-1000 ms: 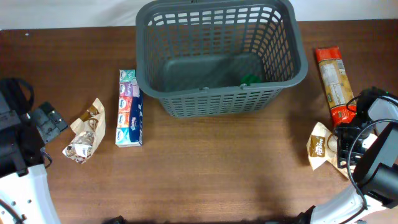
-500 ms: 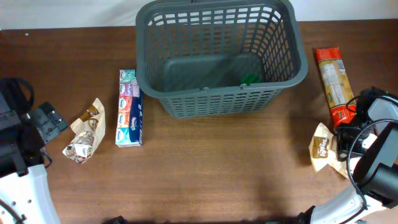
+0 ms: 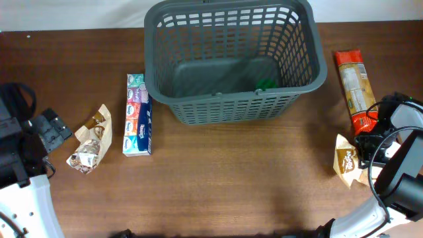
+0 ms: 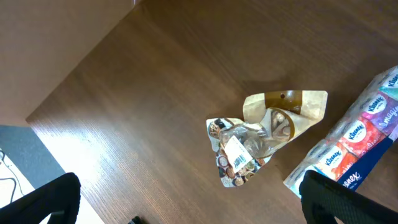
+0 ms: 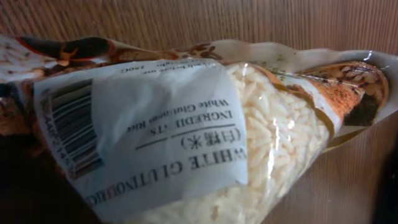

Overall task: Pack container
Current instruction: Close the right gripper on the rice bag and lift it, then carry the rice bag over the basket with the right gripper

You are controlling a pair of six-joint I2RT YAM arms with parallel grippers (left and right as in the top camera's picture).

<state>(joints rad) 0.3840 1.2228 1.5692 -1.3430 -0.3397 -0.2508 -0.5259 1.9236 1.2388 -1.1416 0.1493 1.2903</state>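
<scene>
The right gripper rises next, swings outward over the basket's rim, lowers the rice bag beside the green item and releases it, since the basket's bottom there is bare.
The container [image 3: 218,106], a large dark grey slotted basket, stands at the back centre with a small green item [image 3: 266,84] on its base. At the right edge, my right gripper [image 3: 362,157] is shut on a clear and brown bag of white rice [image 3: 344,160], which is pinched narrow. The bag [image 5: 186,124] fills the right wrist view and hides the fingers. My left gripper [image 3: 55,128] hangs open at the far left, beside a small bag of mixed beans [image 3: 89,147]. In the left wrist view that bag [image 4: 258,140] lies ahead of the wide-open gripper [image 4: 196,205].
A multicoloured tissue pack [image 3: 137,123] lies left of the basket, also seen as a pack [image 4: 357,146] at the right of the left wrist view. An orange pasta packet [image 3: 355,89] lies at the right, just behind the rice bag.
My right gripper has shut on the rice bag, which now looks squeezed narrower and sits slightly further right. The left arm has not moved.
</scene>
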